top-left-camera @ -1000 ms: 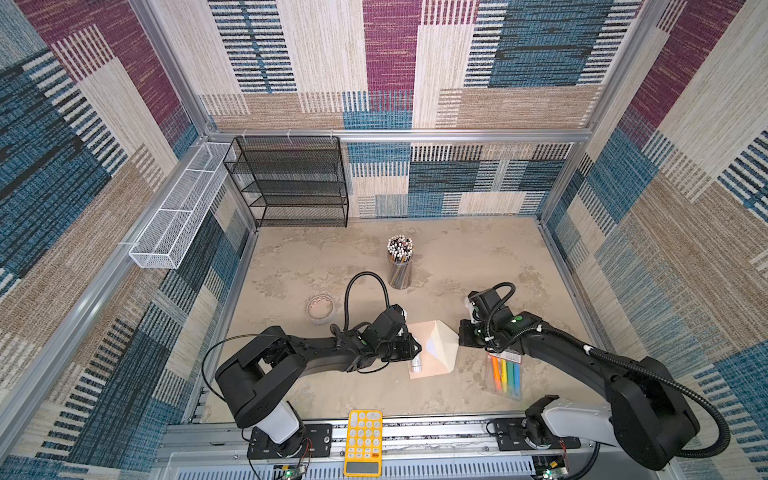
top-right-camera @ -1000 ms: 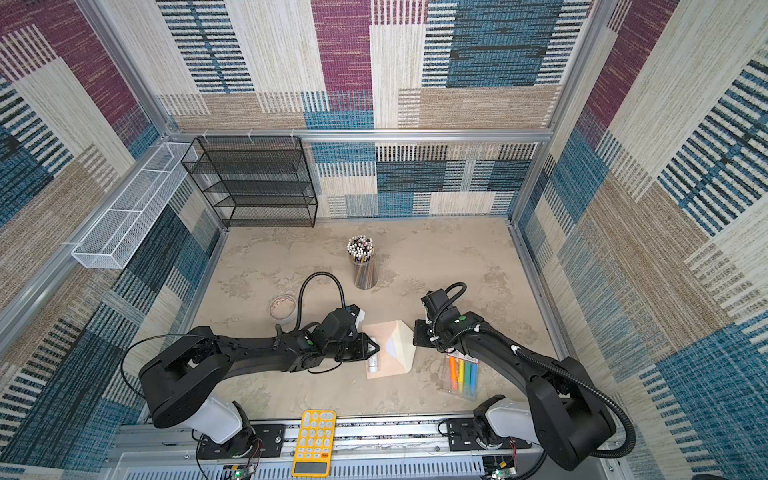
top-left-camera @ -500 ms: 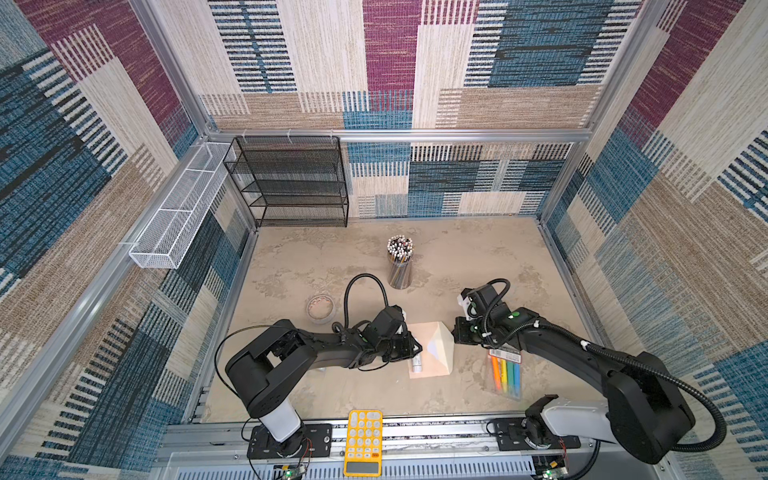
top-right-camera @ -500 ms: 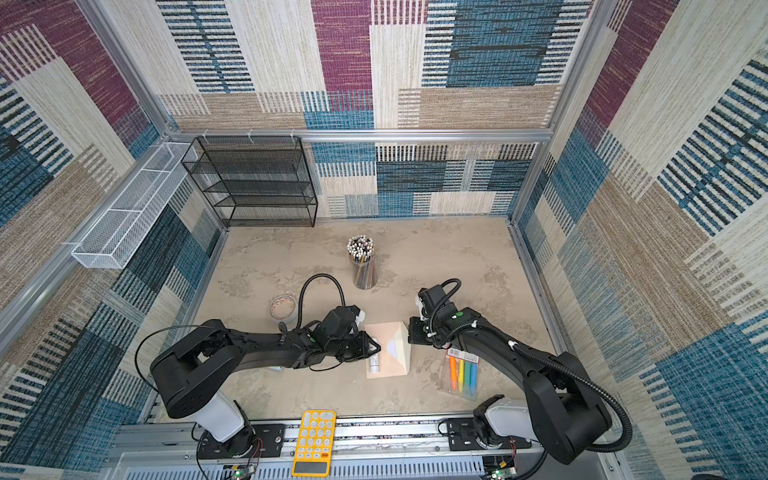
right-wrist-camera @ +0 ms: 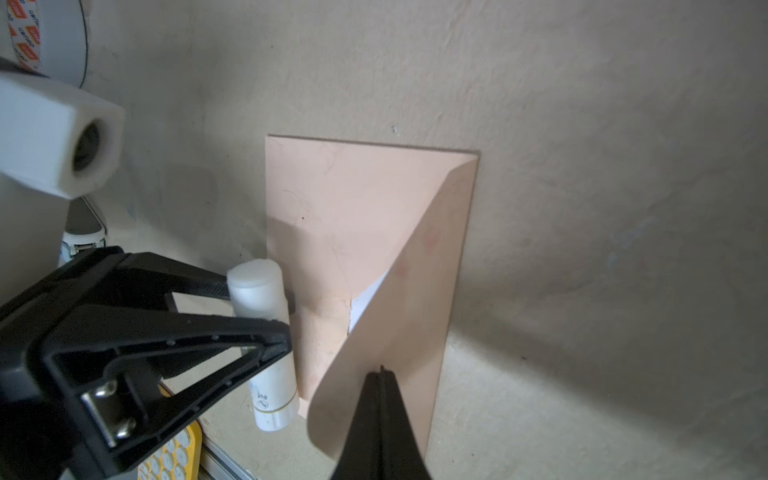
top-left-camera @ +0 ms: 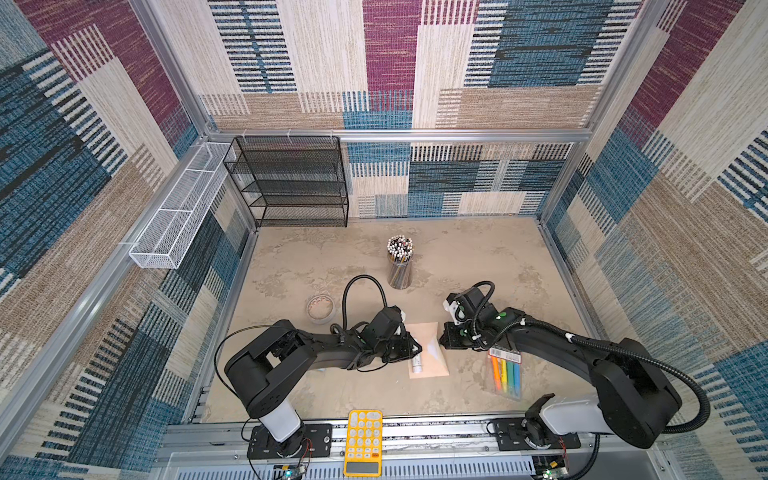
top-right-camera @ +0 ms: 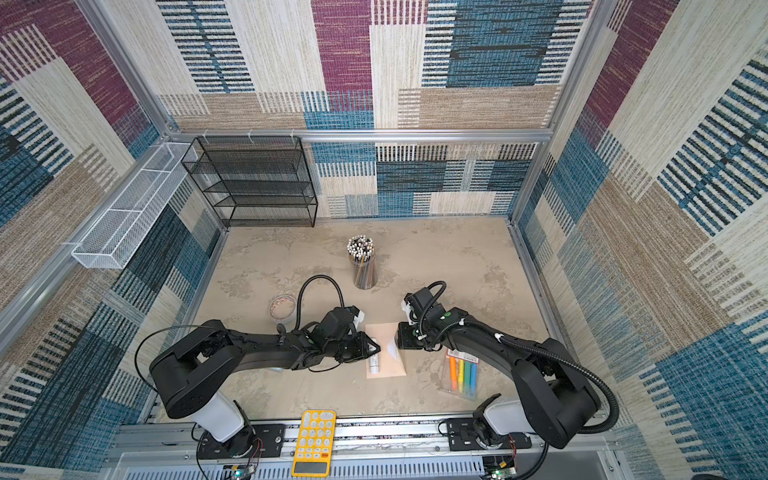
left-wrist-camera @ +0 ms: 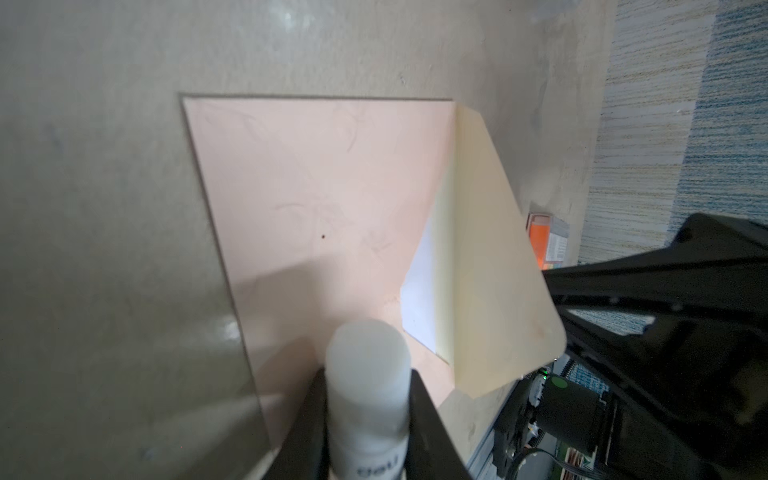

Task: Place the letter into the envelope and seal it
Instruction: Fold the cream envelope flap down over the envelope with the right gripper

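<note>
The robot's right gripper will next fold the envelope's flap that it pushes with its closed fingertips down toward the glue stick and press it onto the envelope, because the envelope's opening is below the gripper on that side.
The peach-tan envelope lies flat mid-table, its body broad in both wrist views. Its flap stands raised, cream inside, and my right gripper is shut and pushing against its outer side near the tip. Only a white sliver of the letter shows in the envelope's mouth under the flap. My left gripper is shut on a white glue stick, at the envelope's left edge.
A pack of coloured markers lies right of the envelope under the right arm. A tape roll and a pencil cup stand behind. A yellow calculator sits on the front rail. A black mesh shelf is at the back left.
My right gripper has moved left with the flap, bringing it further over the envelope. The left gripper has kept its place with the glue stick.
</note>
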